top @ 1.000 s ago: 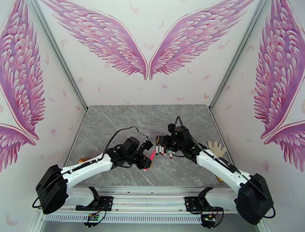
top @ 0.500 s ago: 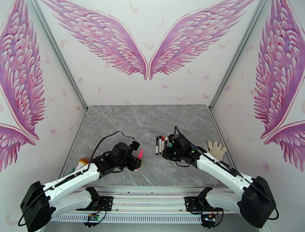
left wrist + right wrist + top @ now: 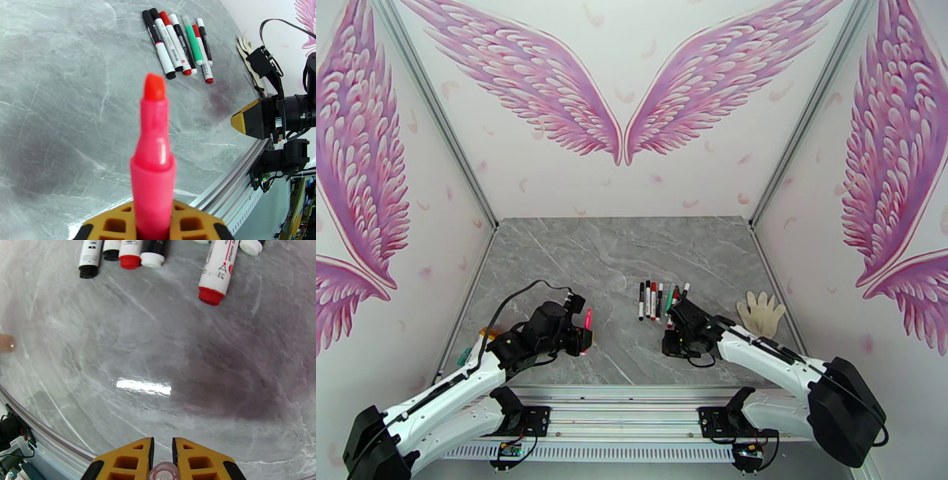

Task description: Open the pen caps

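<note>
I need to lower the pink cap with my right gripper next and let go of it there, away from the capped pens.
My left gripper (image 3: 582,341) (image 3: 152,223) is shut on a pink marker (image 3: 587,320) (image 3: 153,173), which stands upright with its red tip bare. Between the yellow fingers of my right gripper (image 3: 671,344) (image 3: 162,453) sits a small translucent pink cap (image 3: 163,473), gripped. In the left wrist view the right gripper (image 3: 252,123) hangs low over the table's near right. Several capped pens (image 3: 660,300) (image 3: 177,41) lie side by side mid-table, with white, black and green barrels. Their near ends (image 3: 130,257) line the top of the right wrist view, one red cap (image 3: 210,295) standing out.
A white glove (image 3: 762,311) lies at the right edge of the grey marble table (image 3: 577,253). An orange-yellow object (image 3: 487,334) sits at the near left. A small brownish blob (image 3: 6,343) shows at the left of the right wrist view. The metal rail (image 3: 632,392) runs along the near edge.
Both arms have drawn back toward the near edge. The left one carried the pink marker left and nearer. The right one left the row of pens, which now lies uncovered.
</note>
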Motion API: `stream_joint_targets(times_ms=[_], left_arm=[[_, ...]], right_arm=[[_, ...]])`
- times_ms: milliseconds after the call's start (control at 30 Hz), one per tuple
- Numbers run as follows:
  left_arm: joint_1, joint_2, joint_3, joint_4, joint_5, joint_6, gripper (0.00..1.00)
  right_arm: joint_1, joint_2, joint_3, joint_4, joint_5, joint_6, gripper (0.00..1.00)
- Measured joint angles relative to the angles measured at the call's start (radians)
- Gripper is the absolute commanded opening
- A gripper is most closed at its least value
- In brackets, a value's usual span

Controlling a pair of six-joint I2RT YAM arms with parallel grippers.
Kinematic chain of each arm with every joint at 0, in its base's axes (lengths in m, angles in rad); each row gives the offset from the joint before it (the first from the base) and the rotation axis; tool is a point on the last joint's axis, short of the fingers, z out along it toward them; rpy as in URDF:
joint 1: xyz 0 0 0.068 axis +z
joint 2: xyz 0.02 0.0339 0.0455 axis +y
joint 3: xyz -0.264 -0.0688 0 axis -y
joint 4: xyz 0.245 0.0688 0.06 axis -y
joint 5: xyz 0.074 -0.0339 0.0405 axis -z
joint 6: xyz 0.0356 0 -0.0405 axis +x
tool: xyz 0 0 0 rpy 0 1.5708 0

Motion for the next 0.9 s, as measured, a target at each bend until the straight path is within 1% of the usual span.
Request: stream_joint_targets(times_ms=[200,367,433,600,700,900], left_arm=[[0.005,0.011,0.000,-0.003,-0.002,0.000,0.15],[0.006,0.039,0.000,-0.003,-0.002,0.000,0.15],[0.006,0.043,0.000,-0.003,-0.002,0.000,0.15],[0.006,0.050,0.000,-0.003,-0.005,0.000,0.14],[0.006,0.061,0.000,-0.004,-0.006,0.000,0.14],[0.006,0.074,0.000,-0.019,-0.016,0.000,0.14]], right_arm=[[0.000,0.063,-0.011,0.016,0.006,0.000,0.15],[0.002,0.110,-0.011,0.027,0.019,0.000,0.19],[0.002,0.115,-0.011,0.030,0.023,0.000,0.23],[0.004,0.117,-0.011,0.034,0.027,0.000,0.29],[0.010,0.117,-0.011,0.038,0.027,0.000,0.31],[0.011,0.119,-0.011,0.040,0.027,0.000,0.33]])
